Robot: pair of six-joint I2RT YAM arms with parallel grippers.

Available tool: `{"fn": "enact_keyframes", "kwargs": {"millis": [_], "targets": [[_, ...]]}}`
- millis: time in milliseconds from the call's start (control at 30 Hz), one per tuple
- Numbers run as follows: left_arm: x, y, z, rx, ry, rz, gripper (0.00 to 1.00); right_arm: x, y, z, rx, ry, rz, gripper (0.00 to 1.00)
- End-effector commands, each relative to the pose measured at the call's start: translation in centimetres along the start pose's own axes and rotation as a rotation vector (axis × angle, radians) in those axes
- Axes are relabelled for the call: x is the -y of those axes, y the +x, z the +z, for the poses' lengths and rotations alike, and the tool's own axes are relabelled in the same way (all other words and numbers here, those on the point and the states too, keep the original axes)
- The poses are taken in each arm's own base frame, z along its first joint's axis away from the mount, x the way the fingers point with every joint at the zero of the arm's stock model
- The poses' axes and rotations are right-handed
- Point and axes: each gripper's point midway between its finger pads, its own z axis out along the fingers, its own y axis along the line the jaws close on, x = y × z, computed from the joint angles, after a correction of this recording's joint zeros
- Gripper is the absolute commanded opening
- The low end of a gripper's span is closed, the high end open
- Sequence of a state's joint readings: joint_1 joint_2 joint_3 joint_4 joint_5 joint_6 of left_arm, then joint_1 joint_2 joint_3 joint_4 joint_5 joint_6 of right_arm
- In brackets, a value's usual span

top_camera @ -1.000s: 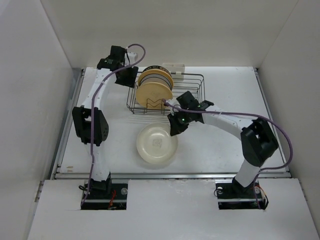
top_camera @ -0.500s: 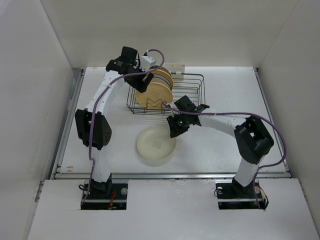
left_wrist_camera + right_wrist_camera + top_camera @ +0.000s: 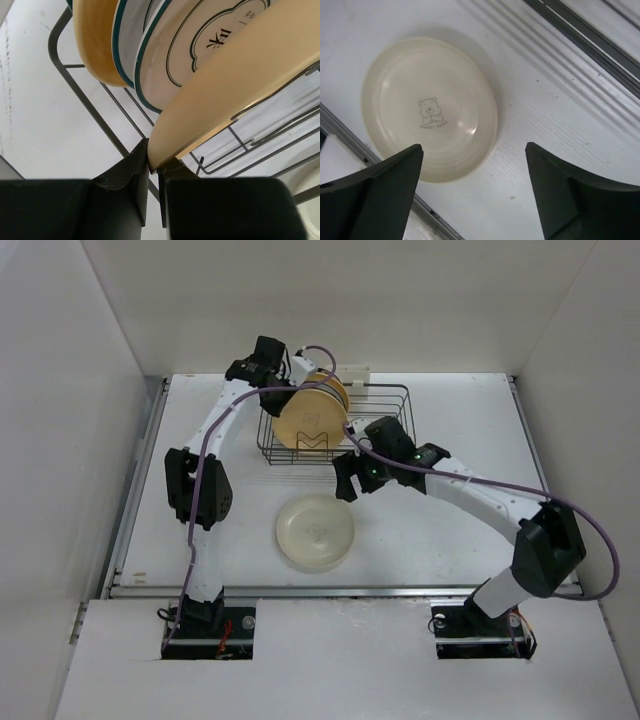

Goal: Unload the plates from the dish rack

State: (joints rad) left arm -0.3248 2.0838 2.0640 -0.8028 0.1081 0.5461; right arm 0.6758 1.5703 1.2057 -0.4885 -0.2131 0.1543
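Observation:
My left gripper will rise clear of the rack, then go back and down to release onto the flat plate, which is below it, nearer my base.
The dark wire dish rack (image 3: 385,425) holds several plates on edge. In the left wrist view they run from a yellow plate (image 3: 95,40) through two white plates with green rims (image 3: 200,55) to a cream plate (image 3: 240,85) at the front. My left gripper (image 3: 154,167) (image 3: 297,390) is shut on the rim of that cream front plate (image 3: 310,425). Another cream plate (image 3: 315,532) (image 3: 430,107), with a bear mark, lies flat on the table. Just above and beside this plate my right gripper (image 3: 474,147) (image 3: 345,480) hangs open, holding nothing.
A small white holder (image 3: 350,373) is clipped to the rack's far side. A metal rail (image 3: 340,590) runs along the table's near edge, close to the flat plate. White walls enclose the table on three sides.
My left gripper reached over the rack and shut on the front plate's rim. My right gripper opened, left the cream plate on the table and drew back towards the rack.

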Motion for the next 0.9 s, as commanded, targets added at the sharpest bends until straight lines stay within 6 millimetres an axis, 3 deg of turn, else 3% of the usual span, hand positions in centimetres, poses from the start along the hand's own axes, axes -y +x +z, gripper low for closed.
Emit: {"fn": "enact_keyframes", "kwargs": {"millis": [0,167,267,333,367,400,533,633,733,800,867], "targets": [[0.7,-1.0,-2.4,0.025,0.000,-0.056,0.00,-0.3,-4.4,-3.3,0.155,0.054,-0.001,0.92],[-0.5,-2.4,-5.0,0.090,-0.067,-0.052,0.00,2.1,-8.6,-6.4,0.308,0.200,0.131,1.00],[-0.8,-3.1,-6.4,0.126,-0.085,-0.050,0.00,2.6,-9.6,-7.4,0.351,0.220,0.205,1.00],[-1.0,-3.8,-6.9,0.155,-0.097,-0.061,0.00,5.0,-10.9,-8.7,0.417,0.322,0.280,1.00],[-1.1,-3.7,-6.9,0.153,-0.105,-0.075,0.00,6.1,-10.9,-9.0,0.435,0.368,0.341,1.00],[-1.3,-4.1,-6.9,0.168,-0.112,-0.075,0.00,8.9,-10.5,-9.5,0.441,0.484,0.395,1.00],[-1.9,-5.0,-6.9,0.215,-0.149,-0.133,0.00,15.8,-9.1,-8.9,0.407,0.718,0.547,1.00],[-2.1,-5.5,-7.4,0.236,-0.155,-0.144,0.00,18.7,-8.6,-9.0,0.401,0.796,0.589,1.00],[-2.6,-6.2,-8.6,0.274,-0.183,-0.144,0.00,20.1,-9.0,-8.9,0.429,0.808,0.610,0.98],[-2.8,-6.7,-9.2,0.298,-0.194,-0.134,0.00,21.3,-8.3,-7.7,0.405,0.826,0.618,0.97],[-3.0,-7.1,-9.7,0.319,-0.203,-0.133,0.00,22.6,-8.2,-6.7,0.405,0.828,0.635,0.88]]}}
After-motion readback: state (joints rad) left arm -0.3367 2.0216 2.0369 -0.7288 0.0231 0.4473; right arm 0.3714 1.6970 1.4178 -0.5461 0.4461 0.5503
